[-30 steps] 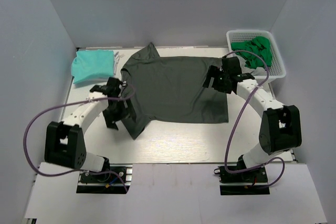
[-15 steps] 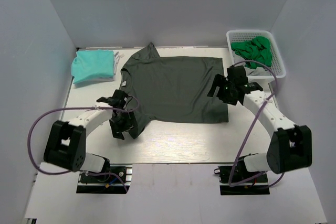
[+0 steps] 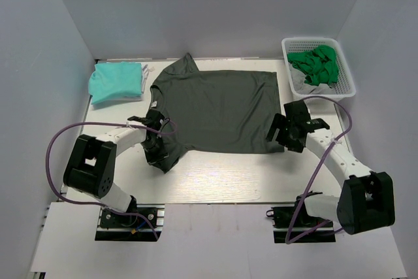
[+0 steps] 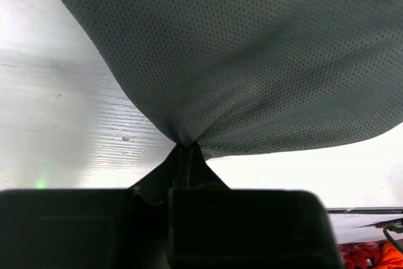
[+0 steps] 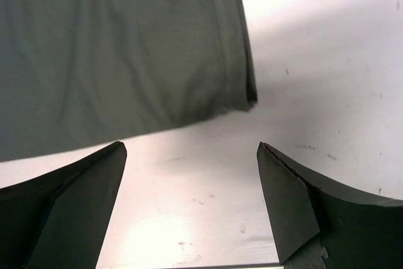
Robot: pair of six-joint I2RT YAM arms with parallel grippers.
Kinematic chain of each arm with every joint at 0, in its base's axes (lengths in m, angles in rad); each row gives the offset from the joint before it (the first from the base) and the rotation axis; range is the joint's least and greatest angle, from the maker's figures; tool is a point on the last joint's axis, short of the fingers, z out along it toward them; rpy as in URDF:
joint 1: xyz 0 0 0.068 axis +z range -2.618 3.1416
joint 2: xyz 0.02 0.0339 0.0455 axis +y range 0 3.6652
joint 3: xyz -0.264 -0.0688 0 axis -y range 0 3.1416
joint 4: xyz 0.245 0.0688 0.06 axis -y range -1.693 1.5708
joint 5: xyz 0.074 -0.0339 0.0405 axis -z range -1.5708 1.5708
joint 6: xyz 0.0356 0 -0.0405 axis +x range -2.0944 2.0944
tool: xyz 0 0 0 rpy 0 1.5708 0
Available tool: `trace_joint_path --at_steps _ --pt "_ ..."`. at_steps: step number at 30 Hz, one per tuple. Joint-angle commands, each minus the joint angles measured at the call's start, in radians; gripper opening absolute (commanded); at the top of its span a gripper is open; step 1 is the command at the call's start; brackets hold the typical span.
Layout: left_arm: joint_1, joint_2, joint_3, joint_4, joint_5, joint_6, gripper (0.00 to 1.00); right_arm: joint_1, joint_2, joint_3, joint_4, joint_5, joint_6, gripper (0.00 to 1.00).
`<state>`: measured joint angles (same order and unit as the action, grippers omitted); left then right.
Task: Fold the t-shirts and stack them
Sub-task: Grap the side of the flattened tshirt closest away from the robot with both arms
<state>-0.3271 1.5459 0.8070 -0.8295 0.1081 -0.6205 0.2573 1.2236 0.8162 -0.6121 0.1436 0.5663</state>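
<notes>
I need to move my right gripper down onto the shirt's near hem corner next and close it. Bare table lies between my open fingers, and the cloth is just beyond them.
A dark grey-green t-shirt lies spread flat in the middle of the table. My left gripper is at the near tip of its left sleeve. In the left wrist view the gripper is shut on a pinched fold of the dark cloth. My right gripper stands open at the shirt's near right hem corner. In the right wrist view that gripper has only bare table between its fingers, and the corner lies just beyond them. A folded mint-teal t-shirt sits at the back left.
A white basket at the back right holds a crumpled bright green t-shirt. White walls close in the table on three sides. Purple cables loop out from both arms.
My left gripper slid nearer along the sleeve and shut on its edge. My right gripper moved down the shirt's right side to the near hem corner and stayed open.
</notes>
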Motion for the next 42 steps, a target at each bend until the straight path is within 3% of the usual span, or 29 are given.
trace_joint_path --at_steps 1,10,20,27,28,30,31,34,42 --pt "-0.006 -0.015 -0.012 0.055 -0.021 0.013 0.0 -0.003 -0.021 -0.031 -0.015 0.001 0.017 0.9" --pt "-0.015 -0.047 0.046 0.021 0.013 0.053 0.0 -0.007 0.16 -0.003 0.107 -0.044 -0.026 0.88" --pt "-0.015 -0.047 0.08 -0.003 0.004 0.062 0.0 -0.016 0.218 -0.071 0.179 0.004 0.021 0.8" --pt "-0.006 -0.027 0.138 -0.055 0.004 0.093 0.0 -0.026 0.258 -0.069 0.167 0.034 0.007 0.58" --pt "0.003 -0.027 0.138 -0.056 0.028 0.093 0.0 -0.023 0.257 -0.074 0.172 0.025 0.007 0.45" --pt "0.013 -0.041 0.171 -0.056 0.062 0.104 0.0 -0.026 0.249 -0.078 0.183 0.011 0.01 0.33" --pt "0.013 -0.052 0.182 -0.056 0.073 0.104 0.0 -0.026 0.252 -0.077 0.183 0.004 0.003 0.2" --pt "0.013 -0.052 0.239 -0.065 0.106 0.114 0.0 -0.024 0.26 -0.055 0.178 -0.016 -0.02 0.0" --pt "0.022 0.062 0.457 -0.148 0.127 0.15 0.0 -0.021 0.298 0.11 0.069 -0.073 -0.056 0.0"
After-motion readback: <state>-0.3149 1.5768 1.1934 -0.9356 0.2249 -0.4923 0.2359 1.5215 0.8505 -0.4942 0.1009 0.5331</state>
